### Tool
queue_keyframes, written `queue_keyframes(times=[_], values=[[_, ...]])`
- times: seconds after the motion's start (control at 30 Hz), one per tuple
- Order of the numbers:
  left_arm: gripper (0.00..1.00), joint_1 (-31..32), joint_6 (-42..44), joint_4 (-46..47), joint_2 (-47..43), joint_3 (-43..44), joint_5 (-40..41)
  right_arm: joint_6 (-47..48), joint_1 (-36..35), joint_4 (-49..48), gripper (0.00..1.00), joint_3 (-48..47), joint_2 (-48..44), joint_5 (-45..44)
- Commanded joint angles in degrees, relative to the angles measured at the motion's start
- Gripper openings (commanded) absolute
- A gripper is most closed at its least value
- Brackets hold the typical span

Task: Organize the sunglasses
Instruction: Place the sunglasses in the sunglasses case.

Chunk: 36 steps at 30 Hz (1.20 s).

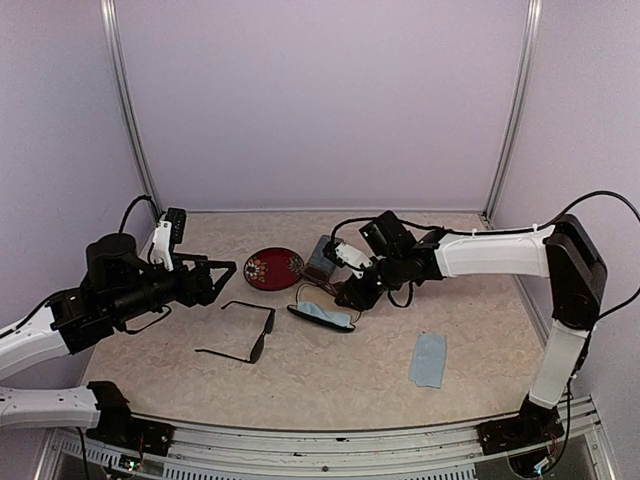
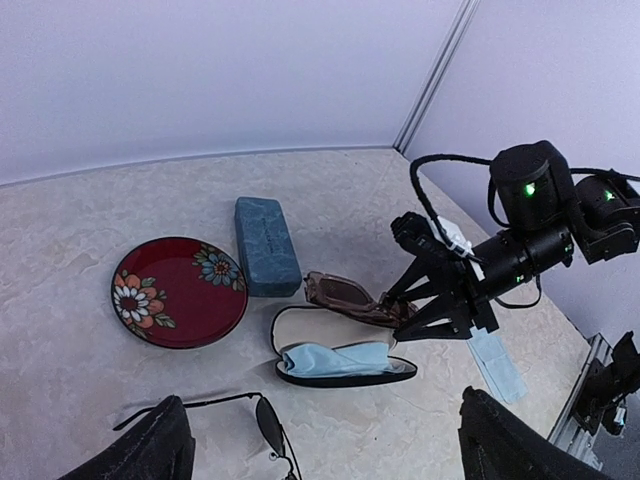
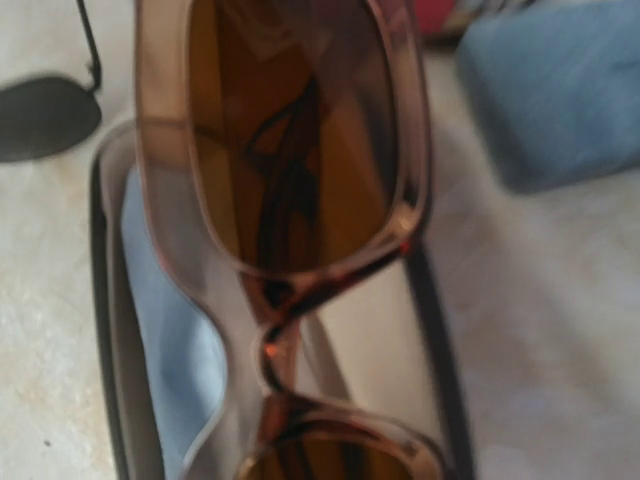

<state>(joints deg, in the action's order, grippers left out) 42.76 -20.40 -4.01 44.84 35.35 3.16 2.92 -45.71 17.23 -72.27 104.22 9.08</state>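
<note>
Next, my right gripper draws back off the case's far rim and lowers and releases the reddish-brown sunglasses on the crumpled light-blue cloth, below and back from it.
The reddish-brown sunglasses hang in my right gripper, which is shut on their right end, just above the far rim of the open black oval case. In the right wrist view they fill the frame, folded, and hide the fingers. The thin black sunglasses lie unfolded on the table, near the front. My left gripper is open and empty. It hovers left of them, and they show low in the left wrist view.
The oval case holds a crumpled light-blue cloth. A blue-grey rectangular case and a red flowered plate sit behind it. A second light-blue cloth lies at the front right.
</note>
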Motion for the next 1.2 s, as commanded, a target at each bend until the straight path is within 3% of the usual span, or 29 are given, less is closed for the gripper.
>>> queue_keyframes(times=[0.0, 1.17], values=[[0.89, -0.31, -0.43, 2.54, 0.40, -0.87, 0.51, -0.42, 1.24, 3.99, 0.26, -3.53, 4.08, 6.00], [0.90, -0.19, -2.73, 3.81, 1.99, -2.47, 0.17, -3.05, 0.76, 3.82, 0.25, -2.72, 9.56, 13.15]])
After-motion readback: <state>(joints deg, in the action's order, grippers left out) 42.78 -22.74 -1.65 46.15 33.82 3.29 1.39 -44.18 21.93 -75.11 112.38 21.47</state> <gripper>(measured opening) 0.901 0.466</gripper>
